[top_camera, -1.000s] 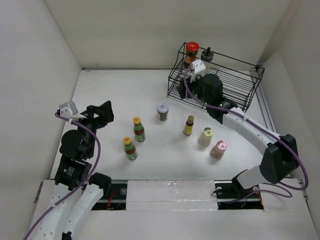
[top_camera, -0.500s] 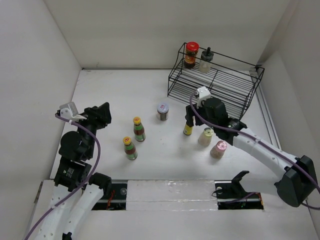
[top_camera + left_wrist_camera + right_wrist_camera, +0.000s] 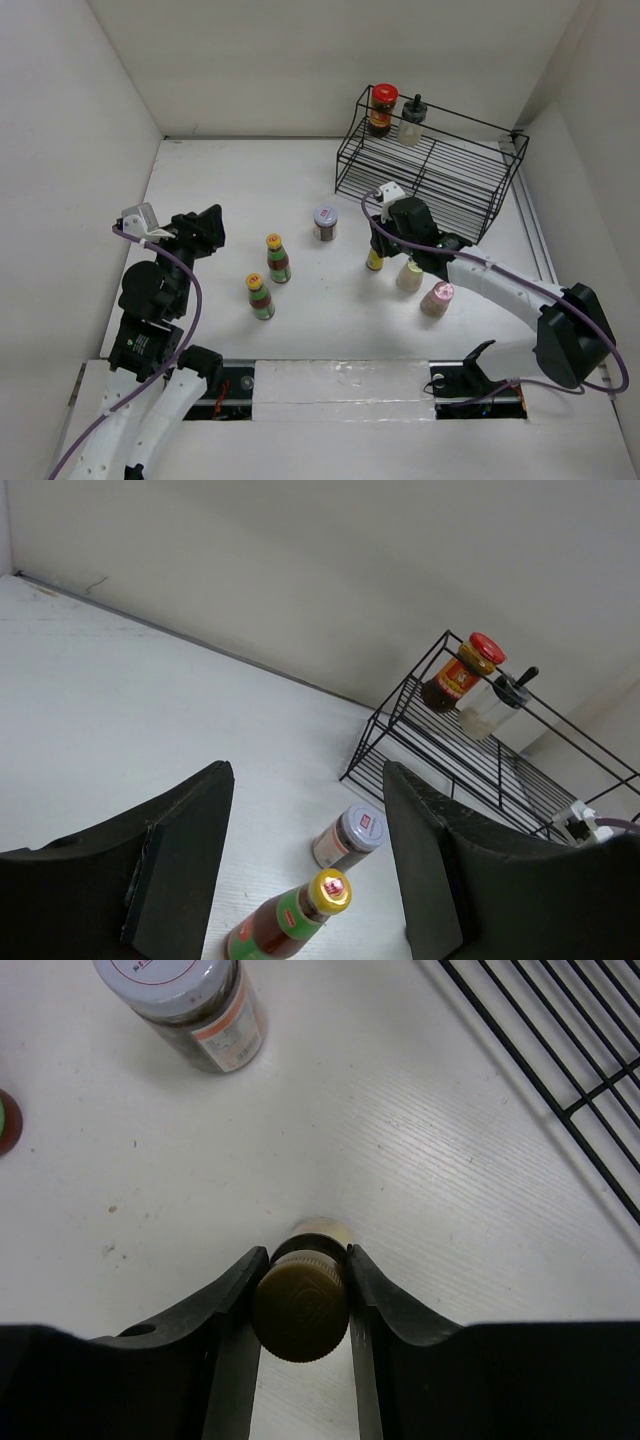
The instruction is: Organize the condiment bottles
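My right gripper rises outward over the gap beside the black-capped clear bottle (image 3: 411,125) next, then brings the yellow bottle down to release, since the top shelf has room there.
My right gripper (image 3: 377,243) is shut on the dark cap of the yellow bottle (image 3: 300,1305), which stands on the table with a jaw on each side of the cap. The cream bottle (image 3: 409,273) and the pink-capped bottle (image 3: 436,298) stand just right of it. The purple-lidded jar (image 3: 326,222) is to its left. Two yellow-capped red-green bottles (image 3: 278,259) (image 3: 260,297) stand mid-left. The red-lidded jar (image 3: 382,108) and the black-capped clear bottle (image 3: 411,125) sit on the rack's top shelf. My left gripper (image 3: 207,232) hangs open at the left, holding nothing.
The black wire rack (image 3: 470,170) stands at the back right, its lower shelf (image 3: 560,1060) close to my right gripper. White walls close the table in on the left, back and right. In the left wrist view a yellow-capped bottle (image 3: 300,920) lies ahead between the fingers.
My right arm came away from the rack, dropped toward the yellow bottle and closed its jaws on the dark cap. The left arm has barely moved.
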You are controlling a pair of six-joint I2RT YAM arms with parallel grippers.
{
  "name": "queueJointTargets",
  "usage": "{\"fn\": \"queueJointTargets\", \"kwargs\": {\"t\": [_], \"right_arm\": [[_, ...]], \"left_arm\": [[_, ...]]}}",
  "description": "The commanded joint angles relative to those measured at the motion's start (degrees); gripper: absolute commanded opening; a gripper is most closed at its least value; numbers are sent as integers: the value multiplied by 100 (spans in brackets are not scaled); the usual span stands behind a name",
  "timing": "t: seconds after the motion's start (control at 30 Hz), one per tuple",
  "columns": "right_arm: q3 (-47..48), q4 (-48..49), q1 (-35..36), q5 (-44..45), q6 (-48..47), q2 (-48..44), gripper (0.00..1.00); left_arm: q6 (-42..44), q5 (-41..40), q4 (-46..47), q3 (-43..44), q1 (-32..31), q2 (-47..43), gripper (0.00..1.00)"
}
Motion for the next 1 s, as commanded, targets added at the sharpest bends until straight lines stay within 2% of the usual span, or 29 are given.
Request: {"fn": "queueJointTargets", "kwargs": {"t": [0.0, 0.2, 0.23, 0.37, 0.43, 0.6, 0.8, 0.97], "right_arm": [[266, 372, 53, 94, 70, -131, 22], [1478, 590, 114, 472, -430, -641, 21], [1645, 713, -68, 472, -501, -642, 21], [2926, 741, -667, 279, -739, -335, 18], [3254, 741, -939, 192, -827, -124, 18], [4614, 223, -1915, -195, -932, 473, 18], [5689, -322, -2775, -687, -932, 1405, 18], [6277, -428, -3146, -907, -985, 2029, 18]], "left_arm": [[26, 90, 315, 9, -27, 32, 57], [26, 90, 367, 9, -27, 32, 57], [26, 90, 367, 9, -27, 32, 57], [26, 142, 367, 9, -27, -82, 57], [26, 142, 367, 9, -27, -82, 57], [26, 142, 367, 9, -27, -153, 58], [26, 142, 367, 9, -27, -153, 58], [26, 142, 367, 9, -27, -153, 58]]}}
